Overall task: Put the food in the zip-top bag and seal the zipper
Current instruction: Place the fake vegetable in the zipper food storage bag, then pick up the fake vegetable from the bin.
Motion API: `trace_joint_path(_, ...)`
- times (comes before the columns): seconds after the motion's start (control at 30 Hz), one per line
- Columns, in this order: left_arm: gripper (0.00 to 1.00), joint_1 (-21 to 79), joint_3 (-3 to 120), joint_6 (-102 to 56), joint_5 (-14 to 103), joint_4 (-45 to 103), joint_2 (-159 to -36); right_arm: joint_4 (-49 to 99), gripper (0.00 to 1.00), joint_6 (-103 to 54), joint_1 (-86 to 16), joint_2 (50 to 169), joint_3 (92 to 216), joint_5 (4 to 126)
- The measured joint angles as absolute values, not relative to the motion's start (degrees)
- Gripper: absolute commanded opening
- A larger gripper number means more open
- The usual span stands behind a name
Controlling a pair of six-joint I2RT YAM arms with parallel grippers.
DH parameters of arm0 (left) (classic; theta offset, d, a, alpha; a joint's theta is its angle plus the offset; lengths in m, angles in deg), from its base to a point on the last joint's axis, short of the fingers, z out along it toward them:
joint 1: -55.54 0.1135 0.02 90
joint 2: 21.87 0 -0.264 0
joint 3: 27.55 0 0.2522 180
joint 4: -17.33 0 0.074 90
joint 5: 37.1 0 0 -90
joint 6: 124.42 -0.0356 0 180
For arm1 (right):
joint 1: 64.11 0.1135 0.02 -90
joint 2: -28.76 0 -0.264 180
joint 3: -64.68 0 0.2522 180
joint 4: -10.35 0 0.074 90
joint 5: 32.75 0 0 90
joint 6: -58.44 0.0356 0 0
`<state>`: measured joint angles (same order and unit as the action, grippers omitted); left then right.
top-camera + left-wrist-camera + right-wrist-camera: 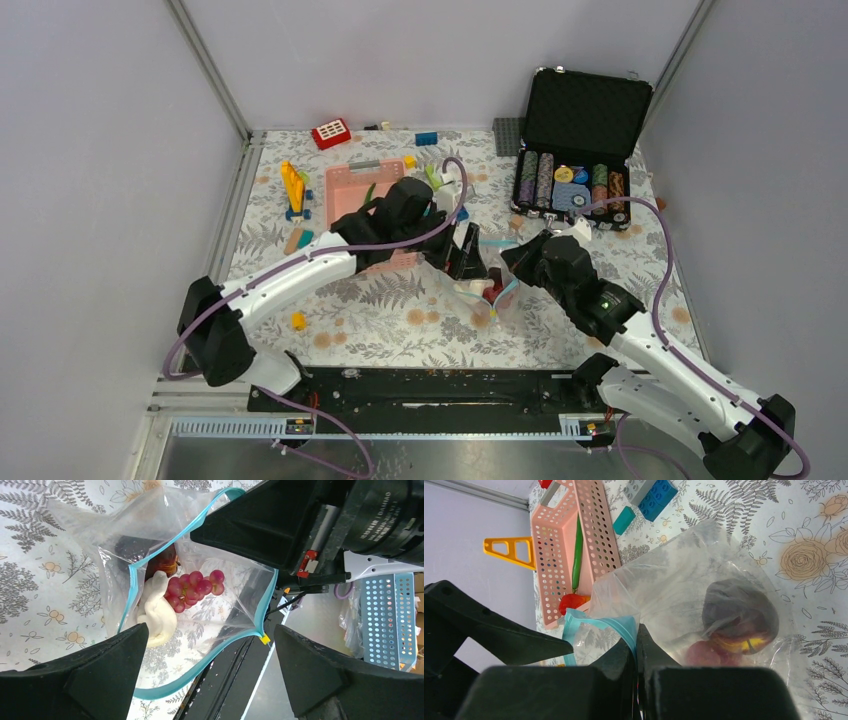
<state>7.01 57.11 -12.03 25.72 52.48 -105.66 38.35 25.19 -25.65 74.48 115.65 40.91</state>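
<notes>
I should next move my left gripper up and outward, then down to close just inside the basket's slotted side by the blue blocks, as food remains in the pink basket [551, 545].
The clear zip-top bag [90, 522] lies mid-table with its mouth held wide. Inside it are the dark red grape bunch [192, 587], the white piece [157, 612] and the maroon round fruit [739, 612]. My right gripper [636, 640] is shut on the light-blue zipper [621, 625] at one side of the mouth. My left gripper [210, 630] is open and empty, just above the mouth, with the zipper [200, 672] curving between its fingers. A long green pod [578, 550] and the red piece [571, 601] lie in the pink basket [551, 545].
The pink slotted basket [350, 190] stands just to the left of the left gripper [465, 252]. An open black case of poker chips [580, 140] is at the back right. Yellow [292, 187], red [331, 133] and blue [659, 495] building blocks lie along the back and left.
</notes>
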Motion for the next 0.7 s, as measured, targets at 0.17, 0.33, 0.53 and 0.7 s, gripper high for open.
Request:
trace_joint_path(0.17,0.99,7.0,57.1,-12.4,28.5,53.2,-102.9,37.7,0.00,25.2,-25.7,74.0,115.0,40.9)
trace_joint_path(0.33,0.99,7.3,57.0,-12.6,37.9,55.6,-97.1,37.5,0.00,25.2,-25.7,73.5,114.6,40.9)
trace_joint_path(0.53,0.99,15.9,53.2,-9.9,48.5,55.8,-89.5,37.2,0.00,25.3,-25.7,72.7,113.7,40.9)
trace_joint_path(0.7,0.99,27.6,50.4,-5.5,51.7,55.4,-90.5,37.1,0.00,25.3,-25.7,72.8,113.6,40.9)
